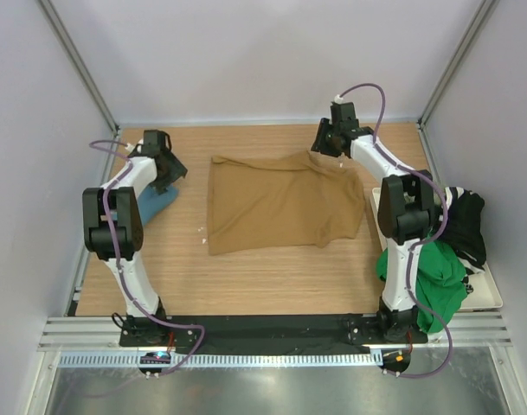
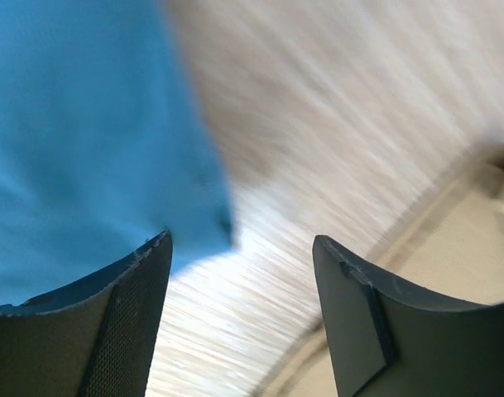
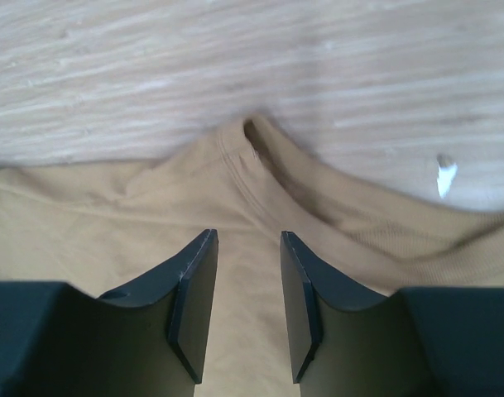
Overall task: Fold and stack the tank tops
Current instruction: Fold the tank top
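Note:
The tan top's free far corner comes next for my left gripper, outward and away from the teal cloth, since my right gripper hovers by the other corner.
A tan brown tank top lies spread flat on the middle of the wooden table. My right gripper hovers over its far right corner. In the right wrist view the gripper is open, jaws a small gap apart, just above the tan cloth near a hemmed peak. A teal blue tank top lies folded at the left edge. My left gripper is beside it. In the blurred left wrist view the gripper is open and empty, with the teal cloth by its left finger.
A white tray at the right edge holds a green top and a black top, partly behind my right arm. Grey walls close in the table at the left, back and right.

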